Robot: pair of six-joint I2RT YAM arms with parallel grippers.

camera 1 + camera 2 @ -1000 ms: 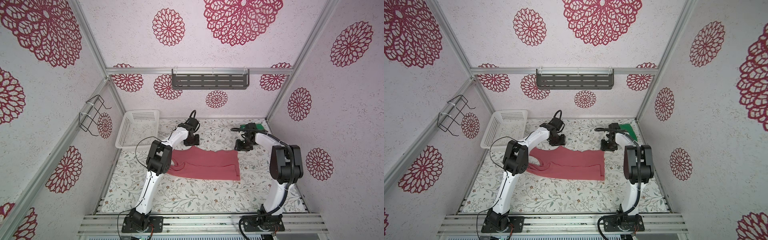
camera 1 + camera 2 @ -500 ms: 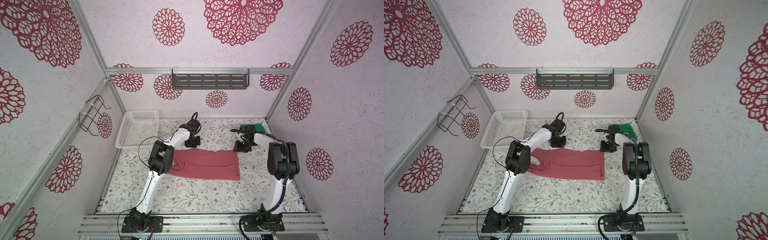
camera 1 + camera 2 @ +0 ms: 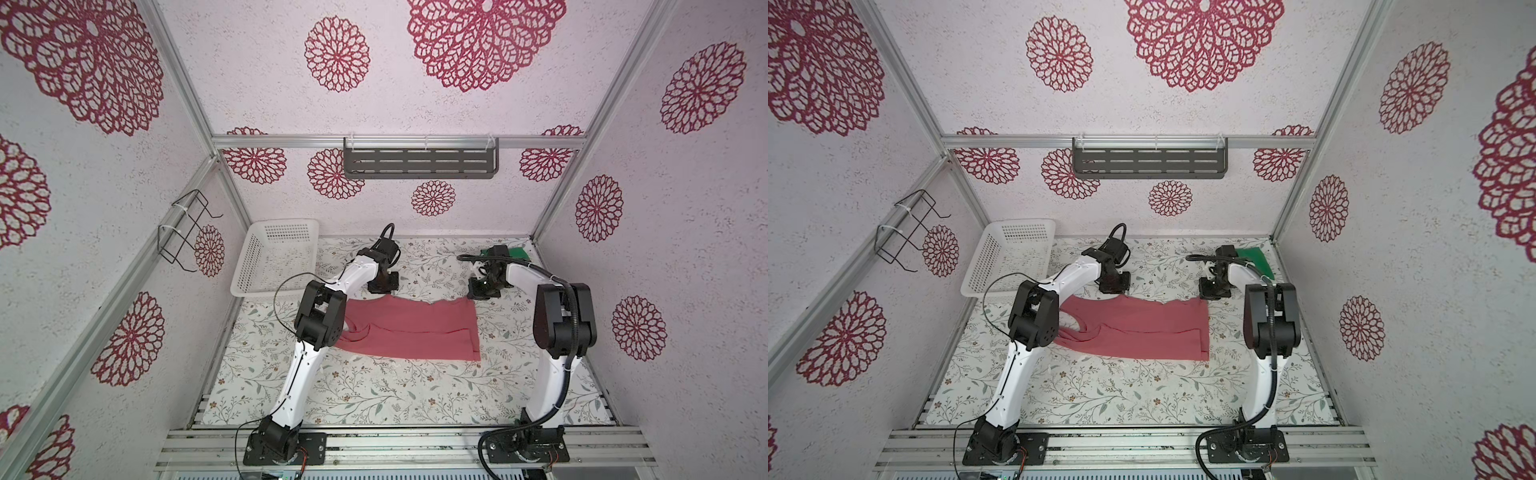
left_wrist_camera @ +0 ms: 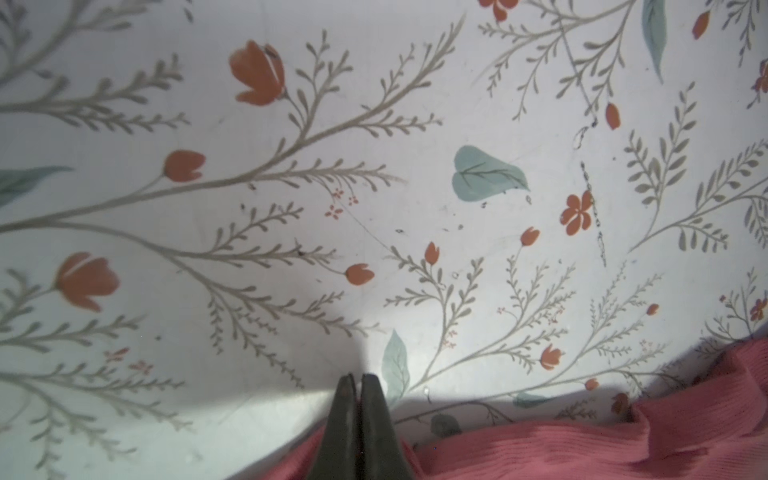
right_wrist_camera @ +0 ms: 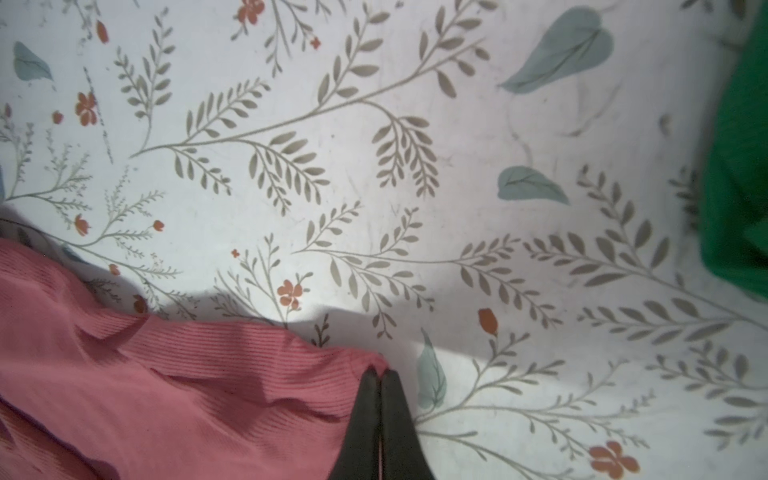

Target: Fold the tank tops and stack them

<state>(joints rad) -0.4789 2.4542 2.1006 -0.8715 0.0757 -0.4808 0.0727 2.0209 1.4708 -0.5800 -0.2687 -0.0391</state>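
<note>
My right gripper raises the pink top's far corner next and draws it back over the pink top's near strip (image 3: 462,345) to release it. The top's far part lies unfolded.
The dusty pink-red tank top (image 3: 411,328) (image 3: 1142,328) lies partly folded lengthwise mid-table in both top views, its scooped neckline toward the left arm. My left gripper (image 3: 388,293) (image 4: 357,378) is down at the top's far left edge, shut, with pink cloth (image 4: 582,449) on both sides of the fingers and a sliver between them. My right gripper (image 3: 478,296) (image 5: 380,372) is shut on the far right corner of the pink cloth (image 5: 166,395), which puckers up at the fingertips. The green tank top (image 3: 517,252) (image 5: 735,166) lies at the back right, mostly hidden behind the right arm.
A white perforated basket (image 3: 276,259) (image 3: 1011,255) stands tilted at the back left corner. A grey slotted shelf (image 3: 419,162) hangs on the back wall. A black wire rack (image 3: 187,230) sticks out from the left wall. The table carries a floral print.
Both grippers went from open to shut at the pink top's far edge. The right corner of that edge now bunches up slightly.
</note>
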